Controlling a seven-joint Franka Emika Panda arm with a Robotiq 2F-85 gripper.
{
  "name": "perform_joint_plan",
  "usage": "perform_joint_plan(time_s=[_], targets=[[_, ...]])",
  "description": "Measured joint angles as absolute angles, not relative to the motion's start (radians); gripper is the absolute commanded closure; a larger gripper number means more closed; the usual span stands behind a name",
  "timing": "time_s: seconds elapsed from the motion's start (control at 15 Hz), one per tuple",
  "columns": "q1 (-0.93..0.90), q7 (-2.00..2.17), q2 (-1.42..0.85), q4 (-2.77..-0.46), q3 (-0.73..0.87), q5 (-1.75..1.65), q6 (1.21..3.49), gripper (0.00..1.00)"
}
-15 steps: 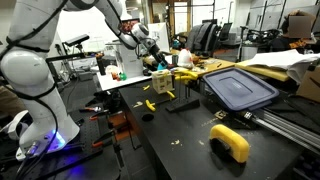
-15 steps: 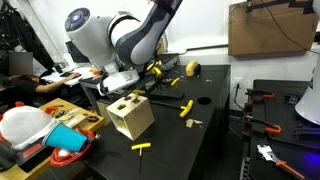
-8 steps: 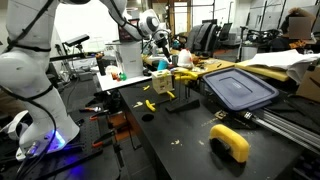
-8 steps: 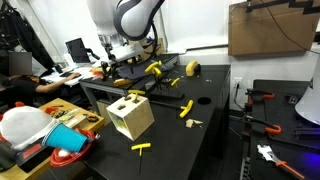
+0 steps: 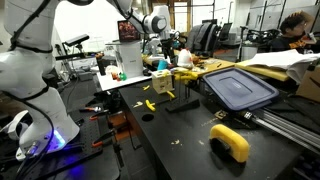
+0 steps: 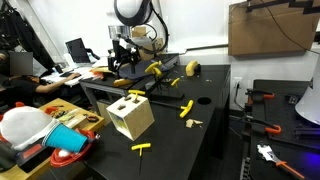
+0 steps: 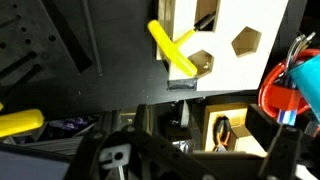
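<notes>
I should move my gripper down toward the yellow peg at the box's edge [image 6: 137,93] [image 7: 178,46] below it. I should turn it too, because the peg slants across the wrist view.
My gripper [image 5: 166,44] [image 6: 122,62] hangs open and empty, high above the far end of the black table [image 6: 215,140]. It touches nothing. Below and in front of it stands a pale wooden box [image 6: 131,115] [image 7: 235,40] with shaped holes in its top. Yellow pegs lie scattered on the table [image 6: 186,108] [image 6: 143,147] [image 5: 150,104]. In the wrist view one yellow peg [image 7: 172,50] shows at the box's edge, and my dark fingers [image 7: 183,117] frame the bottom, gripper [image 7: 222,123] spread wide with nothing between them.
A blue-grey bin lid [image 5: 238,88] and a yellow roll [image 5: 230,142] lie on the table. A side table holds a red bowl [image 6: 68,155] [image 7: 293,85] and clutter. A person sits at a desk with monitors [image 6: 25,80]. Red-handled tools [image 6: 268,125] lie nearby.
The arm has risen slightly and shifted a little, staying high above the table's far end. The gripper has stayed open and empty.
</notes>
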State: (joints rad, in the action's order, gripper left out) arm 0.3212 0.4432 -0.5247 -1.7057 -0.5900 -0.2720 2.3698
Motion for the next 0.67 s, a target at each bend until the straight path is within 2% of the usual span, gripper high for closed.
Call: perform_joint_plan(time_s=[0.4,0.67], targets=[[0.381,0.080,-0.648,-1.687,-0.637,-0.250,2.326,0.00],[0.388,-0.145,-0.731,-1.620,-0.645,-0.250,2.218,0.00]])
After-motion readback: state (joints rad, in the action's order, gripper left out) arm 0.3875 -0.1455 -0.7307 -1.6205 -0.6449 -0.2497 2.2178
